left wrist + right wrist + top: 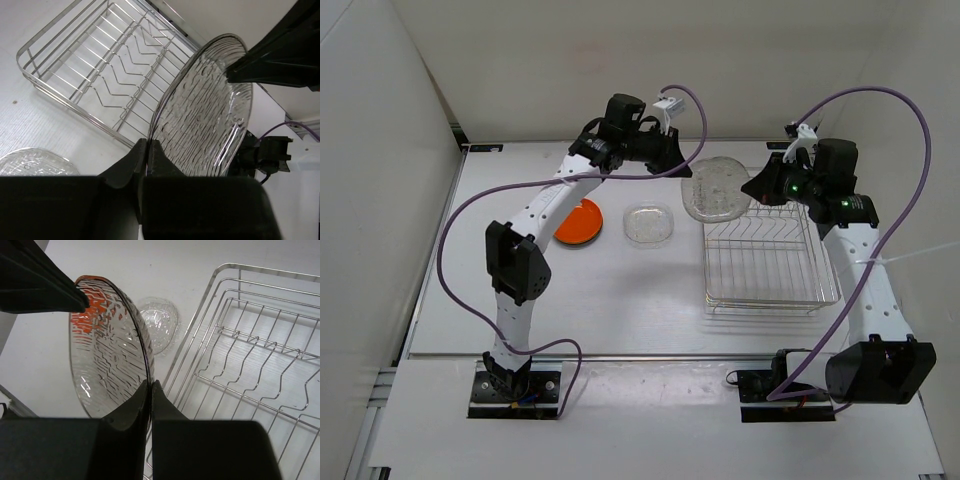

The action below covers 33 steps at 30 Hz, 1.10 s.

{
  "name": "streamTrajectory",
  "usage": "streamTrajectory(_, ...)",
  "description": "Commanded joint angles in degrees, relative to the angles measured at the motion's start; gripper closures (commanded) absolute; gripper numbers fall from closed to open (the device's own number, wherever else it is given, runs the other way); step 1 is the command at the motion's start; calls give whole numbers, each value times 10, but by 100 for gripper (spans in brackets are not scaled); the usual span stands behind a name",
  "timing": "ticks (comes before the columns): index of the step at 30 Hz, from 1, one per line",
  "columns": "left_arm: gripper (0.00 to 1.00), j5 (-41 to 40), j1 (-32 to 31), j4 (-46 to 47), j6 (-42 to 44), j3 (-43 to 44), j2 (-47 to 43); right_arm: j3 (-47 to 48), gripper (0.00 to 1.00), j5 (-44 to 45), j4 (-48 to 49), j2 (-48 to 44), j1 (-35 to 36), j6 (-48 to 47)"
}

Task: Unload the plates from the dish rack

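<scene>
Both plates match. My left gripper should next go down and to the left in the top view, over the second clear plate (648, 225) (36, 163), and release on top of it.
A clear glassy plate (718, 188) is held roughly flat in the air over the far-left corner of the dish rack (772, 300). My left gripper (682, 165) is shut on its left rim and my right gripper (752, 190) is shut on its right rim. The left wrist view shows the plate (205, 115) in my left gripper (149, 149). The right wrist view shows it (107, 355) in my right gripper (150, 386). A second clear plate (649, 224) and an orange plate (578, 222) lie on the table. No plates stand in the rack. The black and lime green plates are out of view.
The silver wire rack (107, 75) stands at the right half of the table, its near edge towards the right arm's base. The orange plate lies partly under the left arm's forearm. White walls close the table at the left and back.
</scene>
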Motion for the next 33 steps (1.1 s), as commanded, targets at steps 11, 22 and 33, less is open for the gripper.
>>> streamTrajectory(11, 88, -167, -15, -15, 82, -25, -31, 1, 1, -89, 17, -39, 0, -17)
streamTrajectory(22, 90, -83, 158, -54, 202, -81, -47, 6, 1, -47, 2, -51, -29, -40)
streamTrajectory(33, 90, -39, 189, -65, 214, -70, 39, 22, 1, -54, -4, -32, -29, -45)
